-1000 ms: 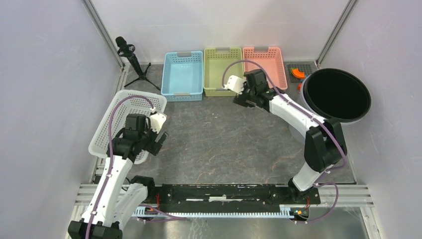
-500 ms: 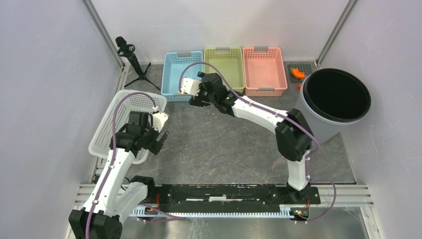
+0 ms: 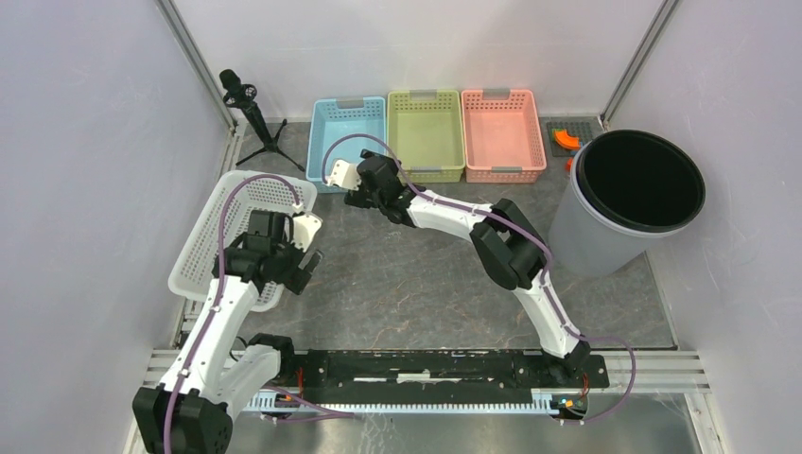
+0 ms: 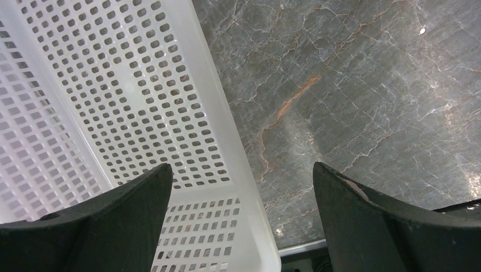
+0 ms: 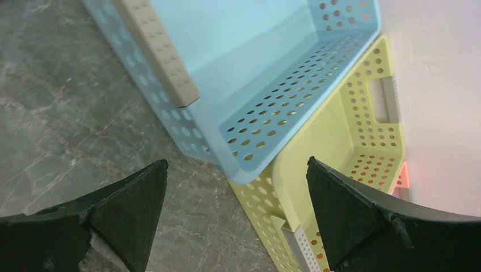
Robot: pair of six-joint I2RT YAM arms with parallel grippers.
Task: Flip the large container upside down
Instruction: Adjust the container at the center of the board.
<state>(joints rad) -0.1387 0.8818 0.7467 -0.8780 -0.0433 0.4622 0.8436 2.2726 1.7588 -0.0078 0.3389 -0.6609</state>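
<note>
My left gripper will lower onto the white basket's rim next, because its open fingers are on either side of that rim near the corner of the basket.
The large container is a white perforated basket [image 3: 213, 236] on the left of the table, open side up. In the left wrist view its slotted wall and rim [image 4: 113, 85] fill the left half. My left gripper [image 3: 305, 272] is open over the basket's near right corner. Its jaws [image 4: 241, 170] straddle the rim, one finger over the basket's inside and the other over the stone table, and hold nothing. My right gripper [image 3: 371, 180] is open and empty, stretched across to the front of the blue basket [image 3: 347, 142], well apart from the white basket.
Blue, green [image 3: 425, 132] and pink [image 3: 502, 118] baskets line the back edge. The right wrist view faces the blue basket's corner [image 5: 238, 68] and the green basket [image 5: 351, 130]. A tall grey bucket [image 3: 582, 232] stands at the right. A black tripod [image 3: 251, 109] stands back left.
The right arm has swung left from beside the grey bucket, past the green basket, to the front of the blue basket. The left gripper has barely moved. Both stay open.
</note>
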